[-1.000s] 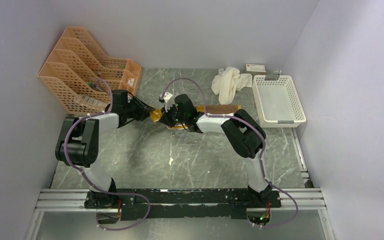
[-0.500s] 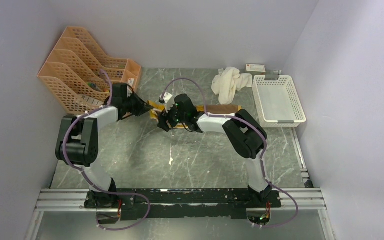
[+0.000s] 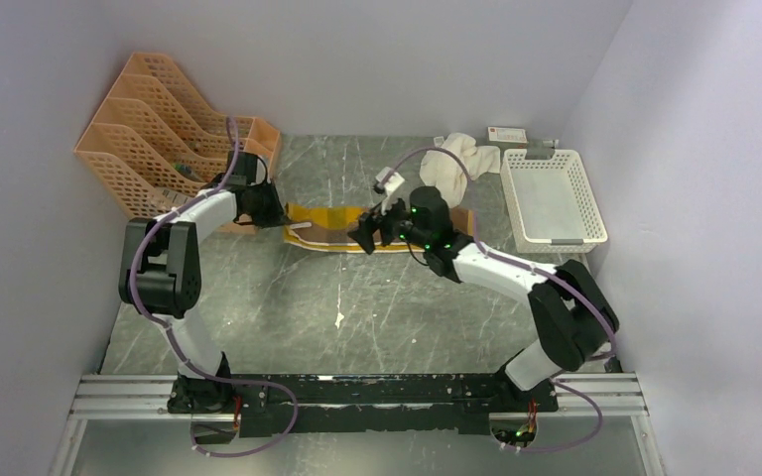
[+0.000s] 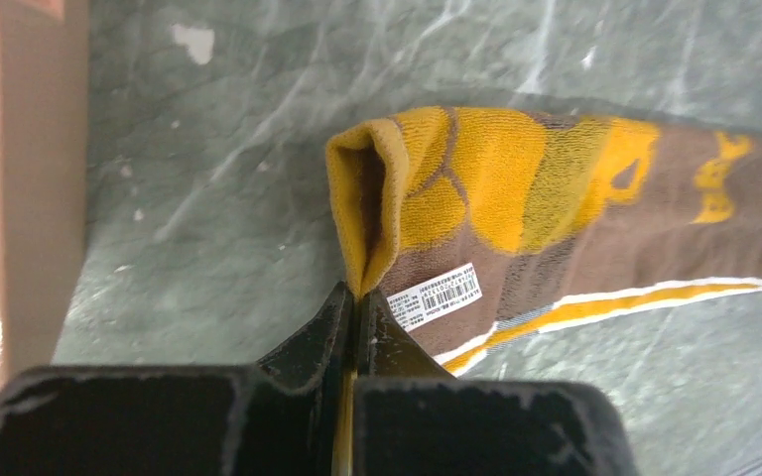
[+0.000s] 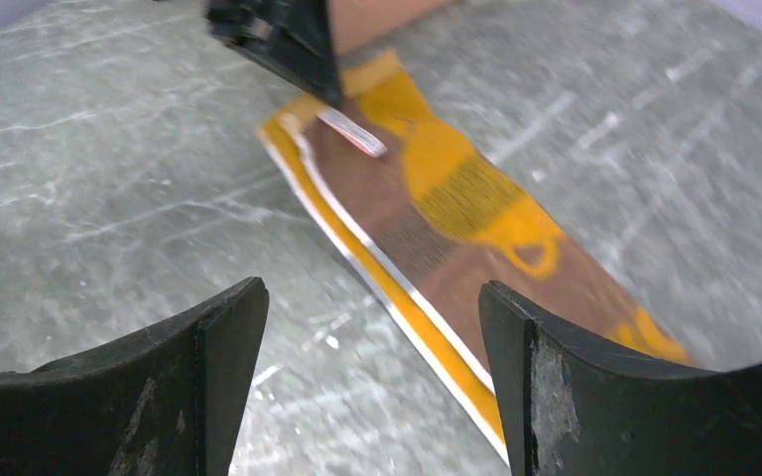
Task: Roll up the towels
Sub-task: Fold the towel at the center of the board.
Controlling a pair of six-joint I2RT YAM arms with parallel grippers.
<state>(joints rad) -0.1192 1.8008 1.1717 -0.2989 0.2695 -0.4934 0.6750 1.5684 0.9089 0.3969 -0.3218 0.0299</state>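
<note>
The towel lies stretched flat, so my left gripper needs to carry the towel's pinched end to the right in the top view and let go of it over the towel's opposite end (image 3: pixel 466 220).
The brown towel (image 3: pixel 357 218) with mustard-yellow patterns lies stretched out flat in a long strip across the back middle of the table. My left gripper (image 3: pixel 280 220) is shut on its left end; in the left wrist view the jaws (image 4: pixel 357 297) pinch the folded yellow edge of the towel (image 4: pixel 556 208) beside a barcode label (image 4: pixel 435 295). My right gripper (image 3: pixel 365 234) hovers open over the strip's middle, holding nothing. In the right wrist view its tips (image 5: pixel 372 297) straddle the towel's near edge (image 5: pixel 456 218). The cream-white towel (image 3: pixel 456 164) lies crumpled at the back right.
An orange file rack (image 3: pixel 169 139) stands at the back left, close behind my left gripper, and shows in the left wrist view as the rack (image 4: pixel 30 178). A white basket (image 3: pixel 554 198) sits at the right, with a small box (image 3: pixel 508 134) behind it.
The right gripper opened, let go of the brown towel and drew back to the right. The left gripper shut on the towel's end and pulled it left, stretching the strip flat.
</note>
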